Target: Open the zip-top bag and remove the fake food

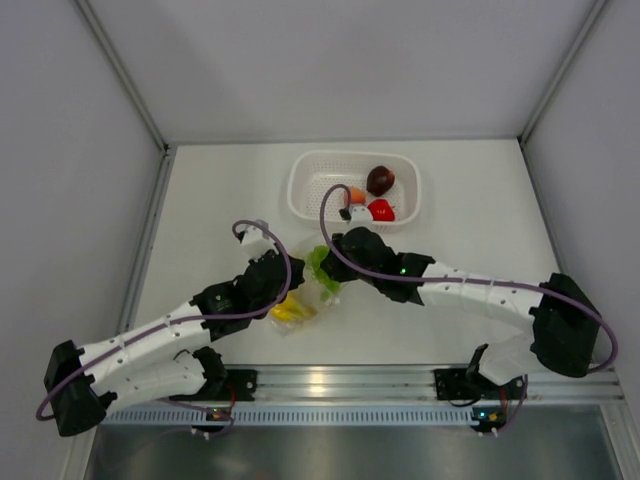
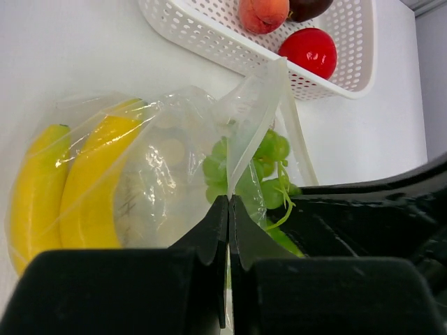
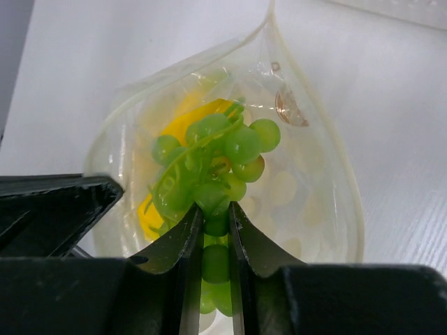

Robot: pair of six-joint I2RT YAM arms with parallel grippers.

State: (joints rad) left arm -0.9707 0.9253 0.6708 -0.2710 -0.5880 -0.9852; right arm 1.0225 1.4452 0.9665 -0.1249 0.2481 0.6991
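The fruits crowd the other end, so my right gripper will next go up from the bag's opening, outward, then down into the basket's empty end and release the bunch.
The clear zip-top bag lies on the table between my two arms, its mouth held open. My left gripper is shut on a flap of the bag's rim. Through the plastic I see the yellow bananas of the fake food. My right gripper reaches into the bag's mouth and is shut on the green bunch, with the yellow bananas behind it. From above, the green bunch shows at the right gripper's tip, and the left gripper is beside the bag.
A white perforated basket stands behind the bag, holding an orange-peach fruit, a red tomato and a dark maroon fruit. Grey walls close in the table on the left, right and back. A metal rail runs along the near edge.
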